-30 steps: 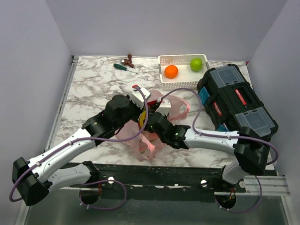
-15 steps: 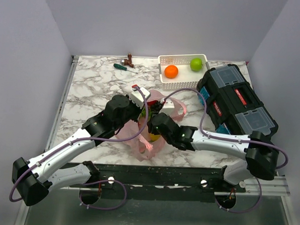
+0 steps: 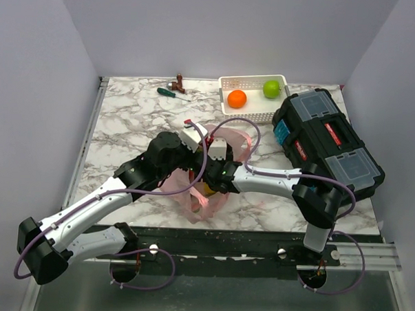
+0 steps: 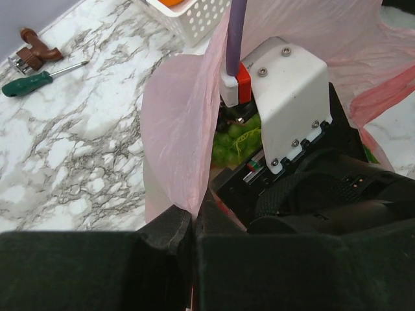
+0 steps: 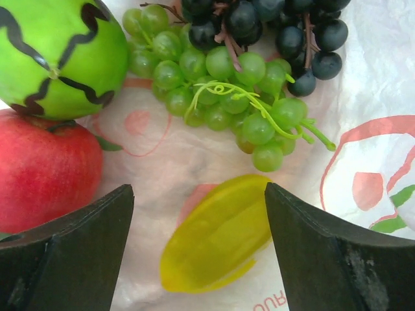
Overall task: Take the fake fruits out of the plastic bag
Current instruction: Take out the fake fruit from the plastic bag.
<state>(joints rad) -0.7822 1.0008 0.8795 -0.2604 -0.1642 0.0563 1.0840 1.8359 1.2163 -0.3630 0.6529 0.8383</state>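
Observation:
My right gripper moves down and slightly back next, to close around the sides of the yellow star fruit [image 5: 217, 236] between my open fingers.
The pink plastic bag [image 3: 225, 146] lies mid-table. My left gripper [image 4: 193, 217] is shut on its edge [image 4: 178, 129] and holds the mouth up. My right gripper [image 3: 211, 181] is inside the bag, open [image 5: 198, 207]. Its fingers [image 5: 71, 253] straddle a yellow star fruit [image 5: 217, 236] without touching it. Around it lie a red apple [image 5: 42, 168], a green fruit with dark stripes [image 5: 61, 52], green grapes [image 5: 217, 91] and dark grapes [image 5: 272, 26]. An orange [image 3: 237, 98] and a green apple [image 3: 271, 88] sit in the white basket [image 3: 253, 115].
A black toolbox [image 3: 329, 137] stands at the right. A green-handled screwdriver [image 3: 172, 93] and a small brown object [image 3: 178, 80] lie at the back. My right wrist's white camera mount [image 4: 288, 97] fills the bag mouth in the left wrist view.
My right gripper has moved left and deeper into the bag, its forearm now stretched across the table. My left gripper has kept its hold on the bag edge.

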